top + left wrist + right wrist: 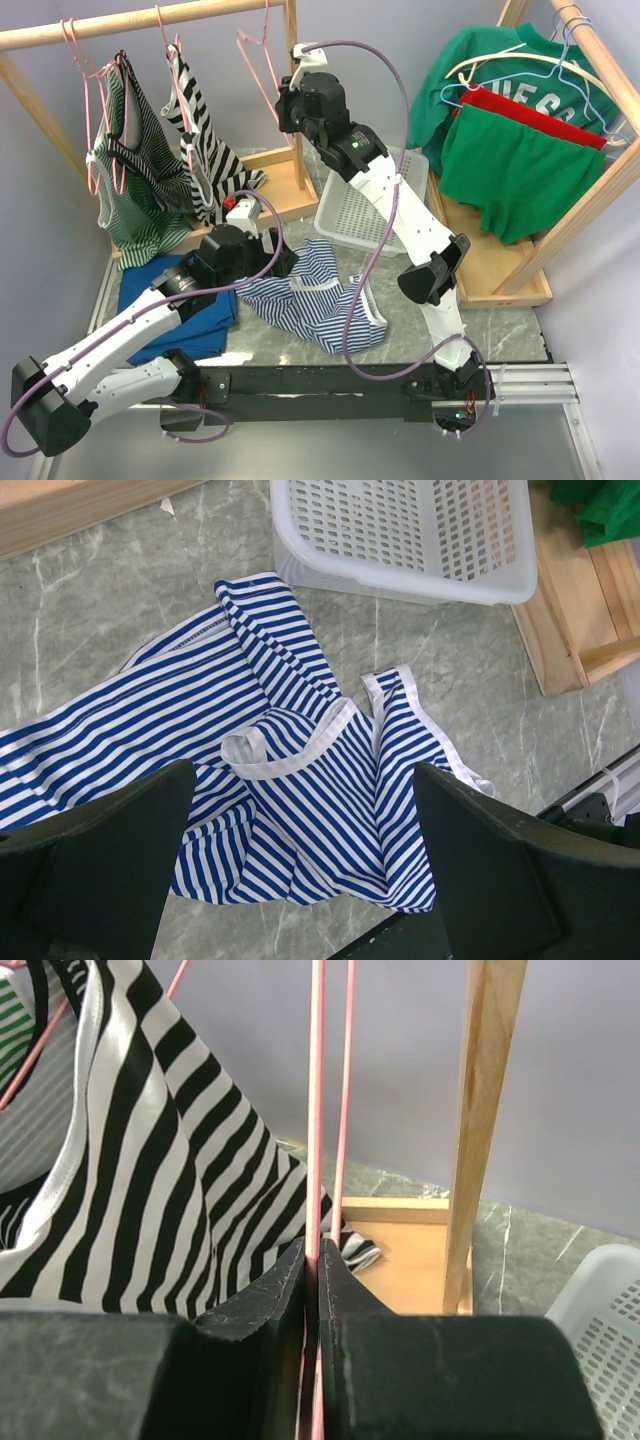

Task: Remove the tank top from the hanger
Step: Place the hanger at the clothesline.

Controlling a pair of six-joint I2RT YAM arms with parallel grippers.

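Note:
The tank top's white trim is below my left gripper and to its right in the top view, so I should lower the gripper and move it over onto the trim.
A blue-and-white striped tank top (310,292) (300,790) lies crumpled on the marble table, off any hanger. My left gripper (283,262) (305,770) hovers just above it, open wide, with nothing between its fingers. A bare pink wire hanger (262,60) (317,1110) hangs from the wooden rail (150,20). My right gripper (285,100) (312,1245) is raised beside the rail. Its jaws pinch one wire of that hanger with only a hairline gap.
A black-and-white striped top (205,150) (150,1160) and a green striped top (135,175) hang on pink hangers to the left. A white basket (365,215) (400,540) sits mid-table. Blue cloth (165,300) lies front left. A second rack with green shirts (510,130) stands right.

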